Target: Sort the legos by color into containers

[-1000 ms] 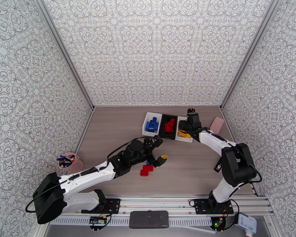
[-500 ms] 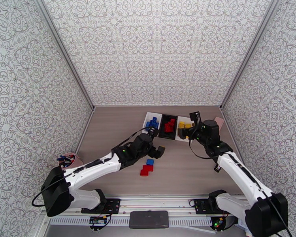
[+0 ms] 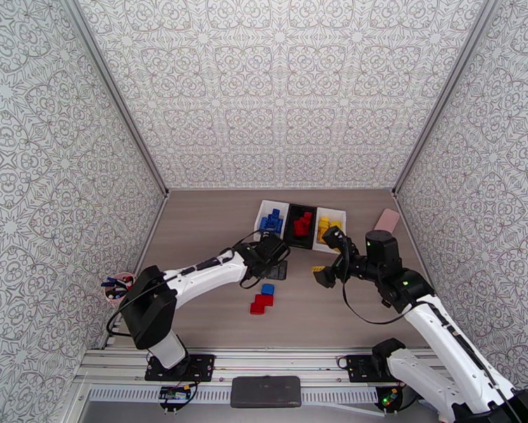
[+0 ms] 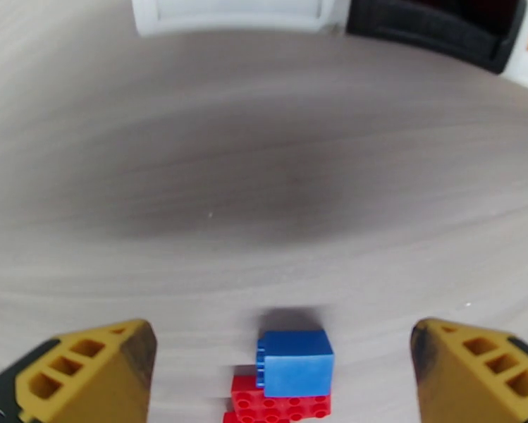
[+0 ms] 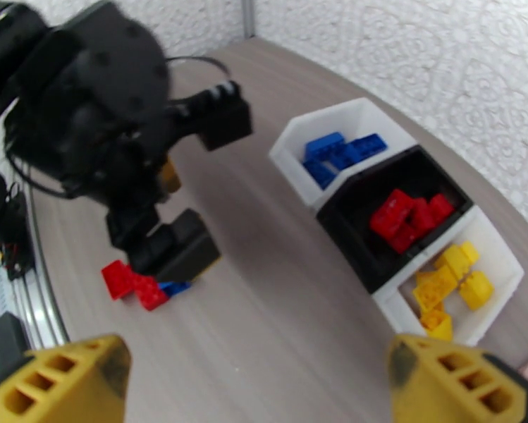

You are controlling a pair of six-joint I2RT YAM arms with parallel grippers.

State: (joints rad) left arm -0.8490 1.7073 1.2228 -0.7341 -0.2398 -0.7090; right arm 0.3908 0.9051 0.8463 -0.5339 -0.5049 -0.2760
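I should next bring my left gripper back and down to the blue brick (image 3: 267, 289) and close it across the brick's sides, which the red bricks leave open.
The containers (image 3: 266, 206) stand in a row at the back of the table. The left white bin (image 5: 292, 139) holds blue legos (image 5: 338, 151), the black bin (image 5: 332, 214) red ones (image 5: 407, 217), and the right white bin (image 5: 505, 252) yellow ones (image 5: 450, 280). A loose blue brick (image 3: 267, 289) rests beside two red bricks (image 3: 261, 303) on the table. My left gripper (image 3: 277, 260) hovers open just behind them; in the left wrist view the blue brick (image 4: 295, 361) lies between its fingers (image 4: 87, 368). My right gripper (image 3: 329, 256) is open and empty, in front of the right bin.
A pink block (image 3: 387, 220) lies right of the bins by the wall. At the table's left edge stands a pink cup of pens (image 3: 119, 287). The left arm's wrist (image 5: 115, 128) rises behind the loose bricks, left of my right gripper.
My right gripper has pulled back from the yellow bin toward the near side and opened wide. The left arm has swung its elbow in; its gripper has edged toward the bins, still open.
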